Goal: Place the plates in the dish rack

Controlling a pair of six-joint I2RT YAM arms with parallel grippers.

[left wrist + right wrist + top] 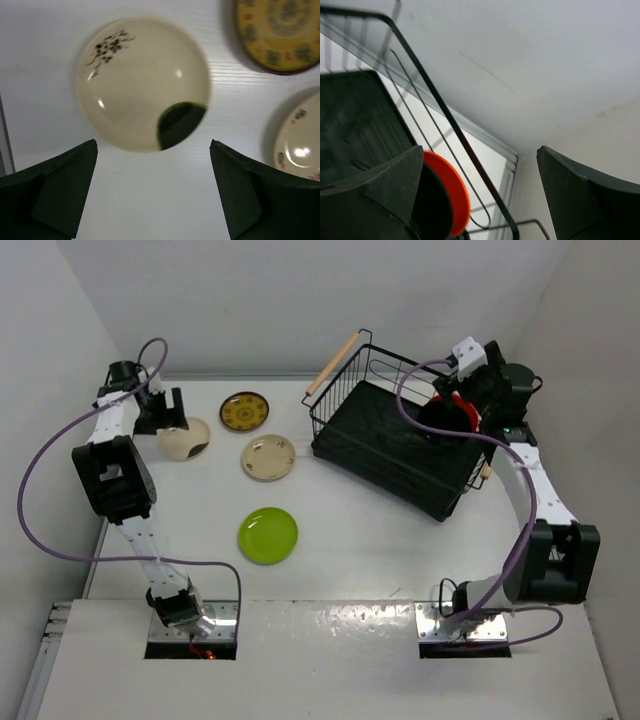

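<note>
I will lower my left gripper next and shift it toward the side, onto the cream plate's wall-side rim (161, 443) (80, 93), because the cream plate is wider than the gap between my fingers.
The cream plate with a dark patch (186, 438) lies at the far left of the table. My left gripper (163, 412) hovers at its left edge, open and empty; in the left wrist view the plate (142, 82) lies just ahead of the gripper (152, 145). The brown-gold plate (244, 411), beige speckled plate (268, 457) and lime green plate (268, 535) lie flat on the table. My right gripper (452, 408) is open above the dish rack (385, 440). The orange-red plate (454, 192) stands on edge in the rack beside my left finger, with the glossy black plate (432, 212) against it.
The rack sits at the back right, turned at an angle, with wooden handles at its far left (332, 365) and near right (487, 472). White walls close in the table at the back and both sides. A purple cable loops over the rack's right end (410, 410).
</note>
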